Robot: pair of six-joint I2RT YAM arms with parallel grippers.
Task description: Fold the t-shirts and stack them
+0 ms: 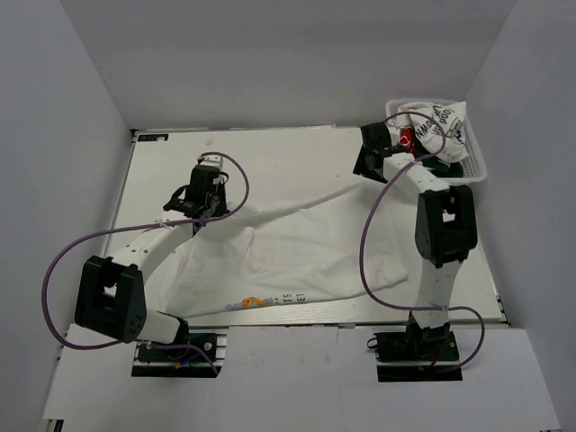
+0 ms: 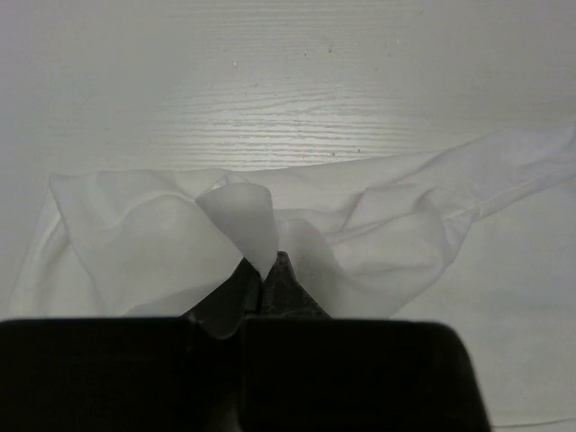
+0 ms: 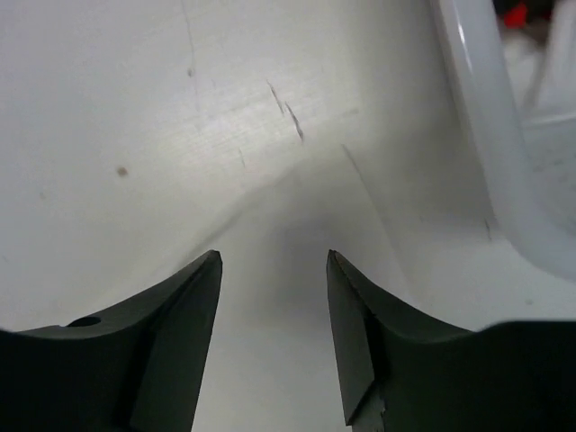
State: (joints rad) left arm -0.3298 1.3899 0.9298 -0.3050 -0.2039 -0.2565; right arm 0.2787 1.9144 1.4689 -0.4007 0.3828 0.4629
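Note:
My left gripper holds the shirt near its far edge, so it should next bring that cloth back over the shirt and open there to let it go.
One white t-shirt [image 1: 297, 252] lies spread and creased across the table, with small colourful figures and dark text [image 1: 256, 303] near its front edge. My left gripper [image 1: 200, 214] is shut on a raised fold at the shirt's left end, and the cloth [image 2: 396, 225] peaks up from the closed tips [image 2: 267, 263]. My right gripper [image 1: 371, 155] stands open over the shirt's far right corner [image 3: 297, 207], its fingers [image 3: 274, 258] apart with the cloth lying below them. A second t-shirt [image 1: 436, 126], with black lettering and a red patch, is bunched in the basket.
The white plastic basket [image 1: 477, 167] stands at the table's back right corner, and its rim [image 3: 486, 135] is just right of my right gripper. Bare wooden table [image 1: 270, 153] lies behind the shirt. Grey walls close in on three sides.

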